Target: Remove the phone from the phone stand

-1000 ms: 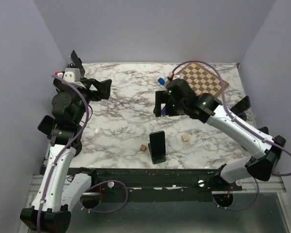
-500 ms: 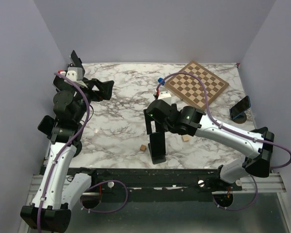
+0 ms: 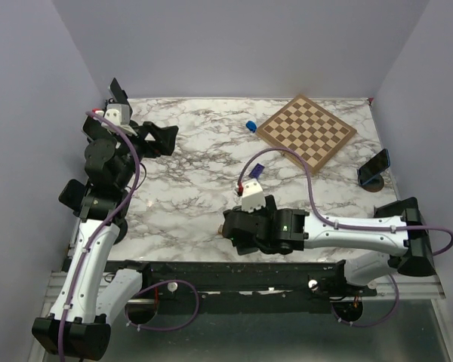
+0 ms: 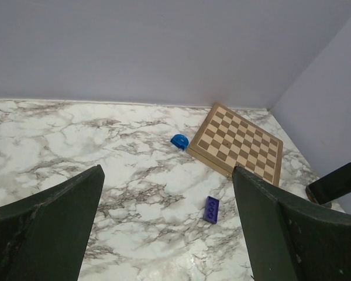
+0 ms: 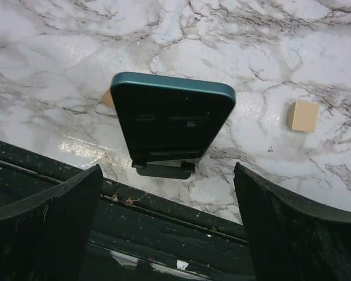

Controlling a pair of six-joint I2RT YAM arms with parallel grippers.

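The right gripper moves down and outward next until its open fingers are on either side of the middle of the dark phone (image 5: 171, 121), since the phone leans below and outward of it.
A dark phone with a teal rim (image 5: 172, 120) leans upright in a small black stand (image 5: 164, 170) near the table's front edge. My right gripper (image 5: 169, 234) is open, above and just in front of the phone, its fingers (image 5: 47, 228) wide to either side and touching nothing. In the top view the right gripper (image 3: 238, 230) covers the phone and stand. My left gripper (image 3: 162, 139) is open and empty, raised over the far left of the table; it also shows in the left wrist view (image 4: 167, 234).
A wooden cube (image 5: 302, 115) lies right of the phone and another (image 5: 108, 96) peeks from behind it. A chessboard (image 3: 306, 132), a blue piece (image 3: 251, 125), a purple brick (image 3: 258, 172) and a second phone (image 3: 374, 167) at the right edge. The dark front rail (image 5: 181, 216) runs under the right gripper.
My right arm has swung from the middle of the table down to the front edge, over the phone, with its gripper still open. The left arm has moved slightly to the right.
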